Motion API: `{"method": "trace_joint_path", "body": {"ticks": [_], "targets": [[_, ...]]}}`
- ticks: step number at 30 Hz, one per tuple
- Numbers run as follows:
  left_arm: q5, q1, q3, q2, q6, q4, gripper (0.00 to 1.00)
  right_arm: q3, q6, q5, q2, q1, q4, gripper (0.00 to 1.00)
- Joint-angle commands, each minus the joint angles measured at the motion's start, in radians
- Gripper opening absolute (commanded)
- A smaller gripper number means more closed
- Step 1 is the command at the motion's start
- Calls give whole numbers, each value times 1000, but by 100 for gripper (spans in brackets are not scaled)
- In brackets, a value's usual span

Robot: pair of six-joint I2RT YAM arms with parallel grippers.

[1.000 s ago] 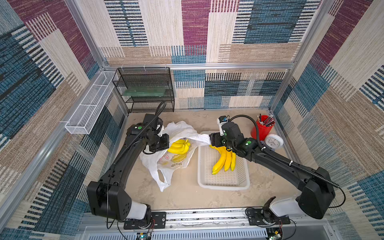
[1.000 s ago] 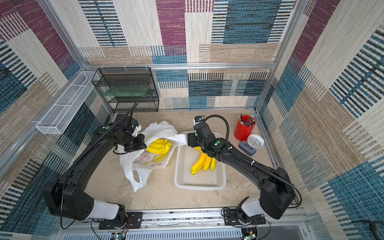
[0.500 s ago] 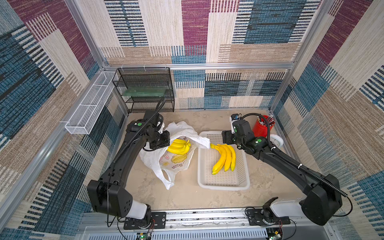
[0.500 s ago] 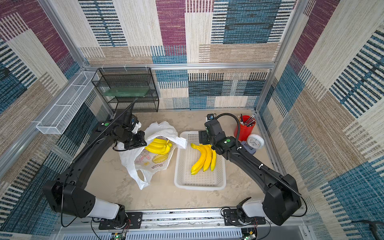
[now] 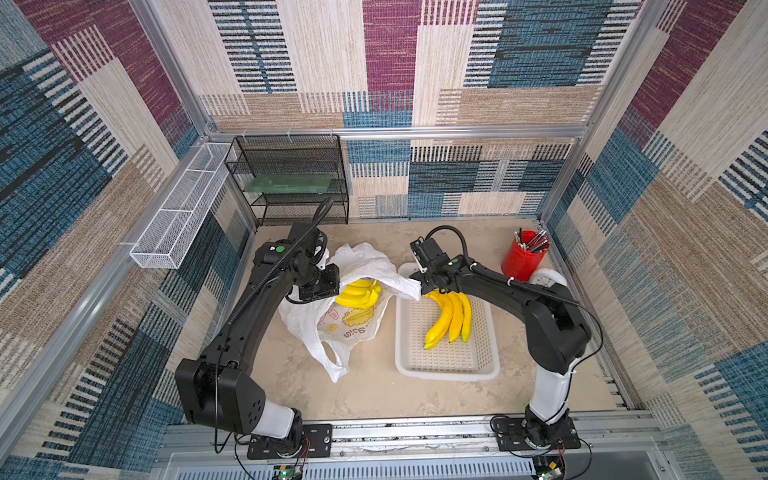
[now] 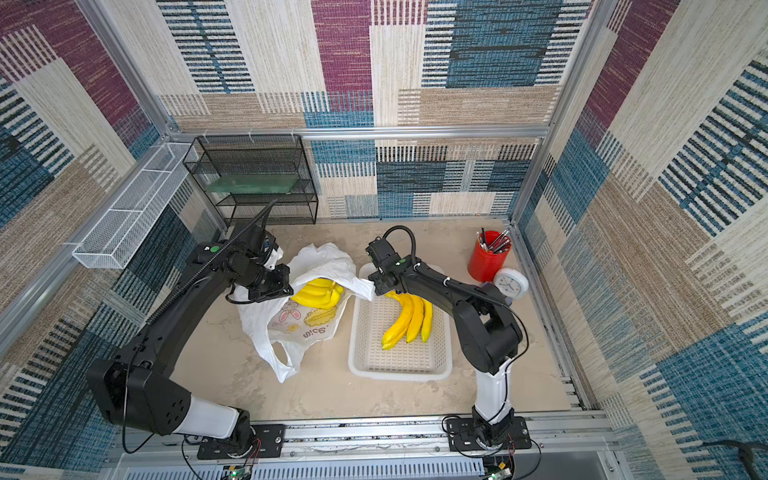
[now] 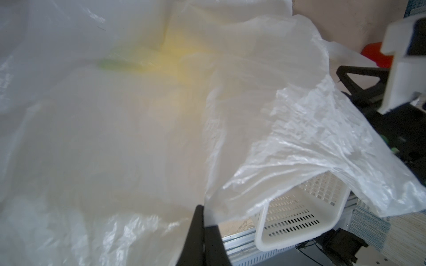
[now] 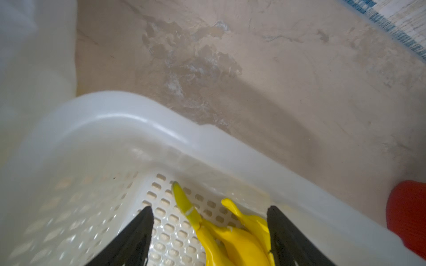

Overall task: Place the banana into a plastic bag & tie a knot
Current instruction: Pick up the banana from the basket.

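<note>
I need to lower my right gripper next into the basket, onto the second banana bunch's greenish stem, which sticks out slim past the bananas.
The plastic bag (image 5: 361,328) (image 6: 307,328) lies crumpled on the table, and one yellow banana bunch (image 5: 359,293) (image 6: 318,293) sits in its open mouth. My left gripper (image 5: 328,286) (image 7: 204,214) is shut on the plastic bag's rim film (image 7: 299,138). A second banana bunch (image 5: 451,318) (image 6: 409,318) lies in the white basket (image 5: 446,372). My right gripper (image 5: 430,289) (image 8: 209,210) is open, its jaws either side of that bunch's stems (image 8: 230,235). A bag flap drapes over the basket's far left corner. One handle loop (image 5: 332,365) lies loose. No knot is in view.
A red pen cup (image 5: 523,257) (image 8: 410,211) and a small white clock (image 5: 546,280) stand right of the basket's far end. A black wire rack (image 5: 291,183) stands at the back left, with a white mesh tray (image 5: 178,216) on the left wall.
My right gripper moved a little to the right, then came down to the banana stems in the basket. My left gripper kept hold of the bag rim, shifting it slightly.
</note>
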Motion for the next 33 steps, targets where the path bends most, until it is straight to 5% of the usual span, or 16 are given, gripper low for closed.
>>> {"method": "trace_joint_path", "body": {"ticks": [1, 10, 13, 16, 20, 28, 33], "targets": [[-3, 0, 2, -1, 3, -8, 0, 33, -23, 37, 65, -1, -73, 76], [2, 0, 1, -7, 8, -8, 0, 53, -58, 34, 141, -8, -49, 66], [-1, 0, 4, -6, 13, -8, 0, 81, -68, 24, 167, -8, -61, 48], [2, 0, 15, 1, 14, -11, 0, 72, -59, 27, 136, -5, -57, 20], [2, 0, 16, 4, 15, -14, 0, 65, -23, 56, 24, -6, -69, 0], [-19, 0, 13, 2, 31, -21, 0, -43, 175, 56, -371, -39, -135, 0], [-38, -2, 35, 8, 44, -35, 0, -167, 190, 21, -643, 177, -70, 0]]}}
